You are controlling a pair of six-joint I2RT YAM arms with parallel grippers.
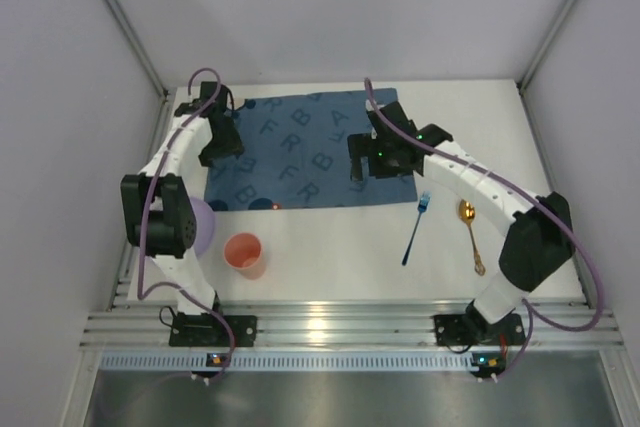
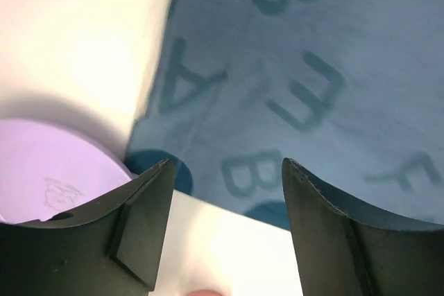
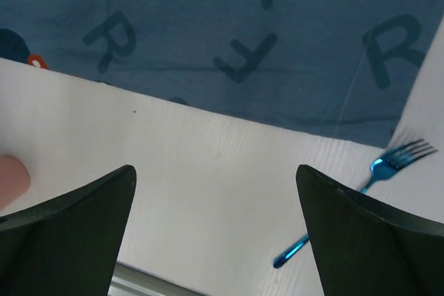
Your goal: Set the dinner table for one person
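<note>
My left gripper draws back and comes down onto the lilac plate's mat-side rim [image 1: 212, 223] [image 2: 109, 155] next, below and back from it, as the mat lies bare.
The white dinner table [image 1: 330, 252] carries a dark blue lettered placemat [image 1: 300, 152] at its middle back. A lilac plate [image 1: 203, 227] lies at the left, partly hidden by my left arm, and shows in the left wrist view [image 2: 48, 171]. A salmon cup [image 1: 244, 252] stands near the front left. A blue fork [image 1: 416, 229] and a gold spoon [image 1: 470, 235] lie to the right of the mat. My left gripper [image 1: 222, 152] hovers open and empty over the mat's left edge [image 2: 227, 164]. My right gripper [image 1: 358, 169] hovers open and empty over the mat's near right edge [image 3: 215, 169].
A silver rail [image 1: 320, 327] runs along the near edge by the arm bases. Grey walls enclose the table on three sides. The fork also shows in the right wrist view [image 3: 388, 168], with the cup's edge [image 3: 10, 179] at the far left.
</note>
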